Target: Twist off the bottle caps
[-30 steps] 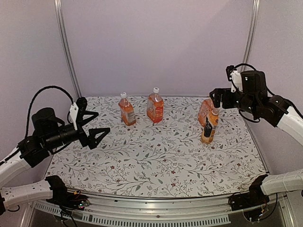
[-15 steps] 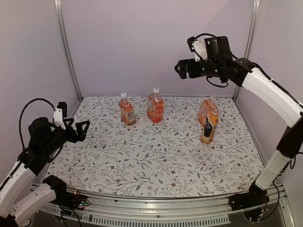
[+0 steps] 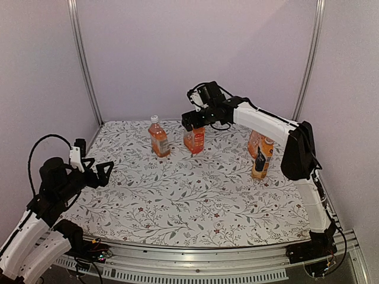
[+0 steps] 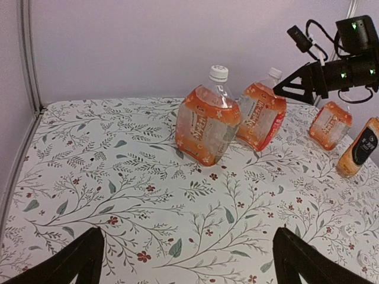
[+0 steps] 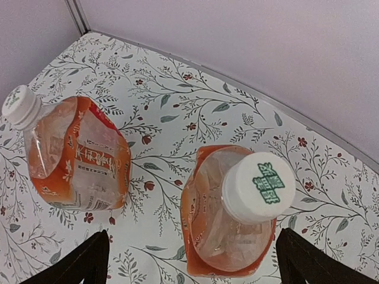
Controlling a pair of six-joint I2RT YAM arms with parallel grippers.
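Observation:
The middle bottle's upper body (image 3: 195, 132) is below my right gripper's fingers. I need to lower my right gripper past the middle bottle's white cap and close on that part, so the fingers hold the bottle by its body and not by its cap.
Four bottles of orange drink stand at the back of the table. The left bottle (image 3: 159, 141) has a white cap (image 3: 154, 118), which also shows in the left wrist view as the cap (image 4: 218, 73). My right gripper (image 3: 194, 122) hovers open just above the middle bottle (image 3: 194, 141). Its white cap (image 5: 259, 186) with green print lies between and above the fingertips, untouched. The plain bottle (image 3: 255, 141) and the black-labelled bottle (image 3: 262, 157) stand at the right. My left gripper (image 3: 99, 168) is open and empty at the left edge, far from the bottles.
The floral tablecloth (image 3: 195, 201) covers the table. Walls close the back and sides, with metal posts (image 3: 83, 65) in the rear corners. The right arm's white link (image 3: 266, 121) reaches over the two right-hand bottles.
The right arm has swung from the far right, up and across to the left, and come down over the middle bottle. The left arm pulled back to the left edge and is now almost still.

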